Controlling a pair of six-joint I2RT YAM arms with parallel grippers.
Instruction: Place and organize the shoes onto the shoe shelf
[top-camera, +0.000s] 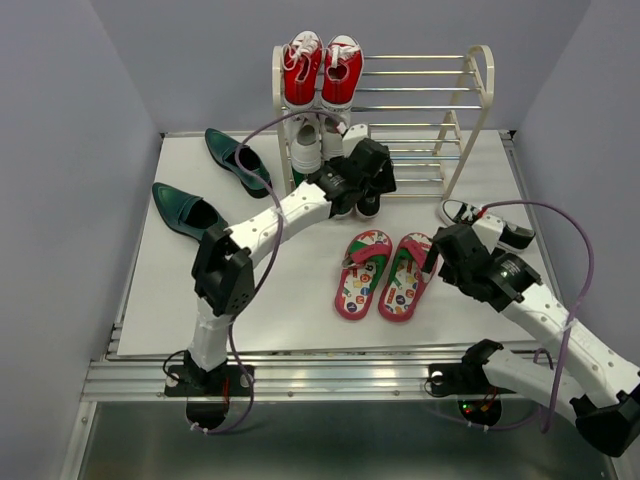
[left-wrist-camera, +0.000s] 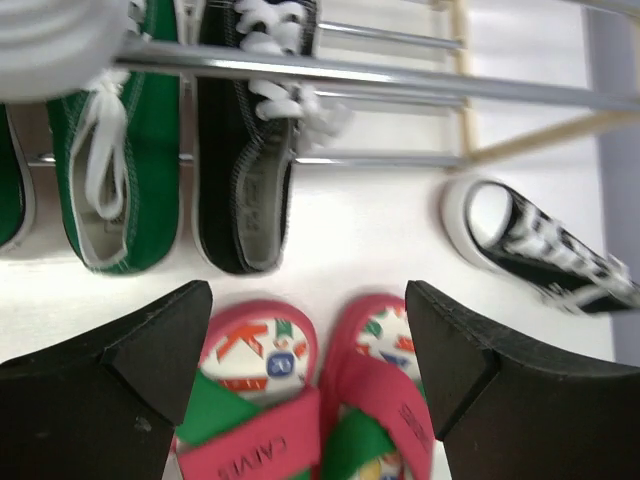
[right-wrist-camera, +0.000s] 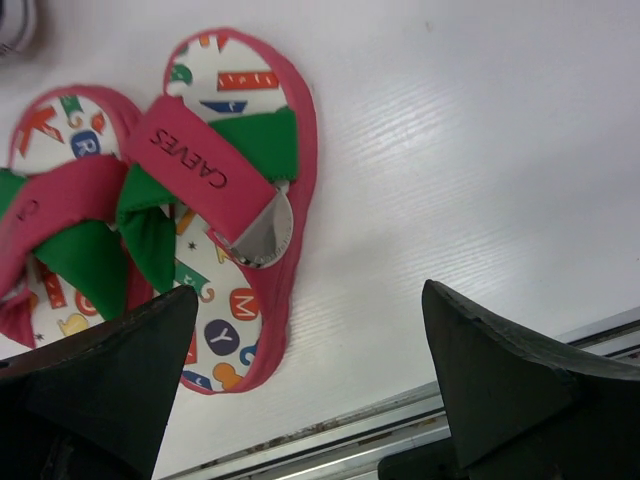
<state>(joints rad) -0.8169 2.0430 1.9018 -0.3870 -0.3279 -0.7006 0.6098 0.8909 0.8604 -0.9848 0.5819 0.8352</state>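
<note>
Next, the right gripper swings to the right in the top view and lowers onto the loose black sneaker's heel (top-camera: 521, 239) there, as its mate is shelved.
My left gripper (top-camera: 372, 176) (left-wrist-camera: 308, 300) hangs open and empty in front of the shoe shelf's (top-camera: 481, 82) bottom tier. A black sneaker (left-wrist-camera: 243, 150) with white laces lies on the bottom rods (left-wrist-camera: 400, 158), beside a green sneaker (left-wrist-camera: 130, 150). The other black sneaker (top-camera: 487, 222) (left-wrist-camera: 545, 250) lies on the table to the right of the shelf. The two pink-edged flip-flops (top-camera: 384, 274) (left-wrist-camera: 300, 400) (right-wrist-camera: 235, 150) lie side by side mid-table. Two dark teal loafers (top-camera: 237, 160) (top-camera: 186, 210) lie at the left. My right gripper (top-camera: 441, 252) (right-wrist-camera: 308, 292) is open just right of the flip-flops.
Red sneakers (top-camera: 321, 66) fill the left of the shelf's top tier, with white sneakers (top-camera: 307, 146) on the tier below. The table's metal front edge (right-wrist-camera: 330, 440) runs close under my right gripper. Grey walls stand on both sides.
</note>
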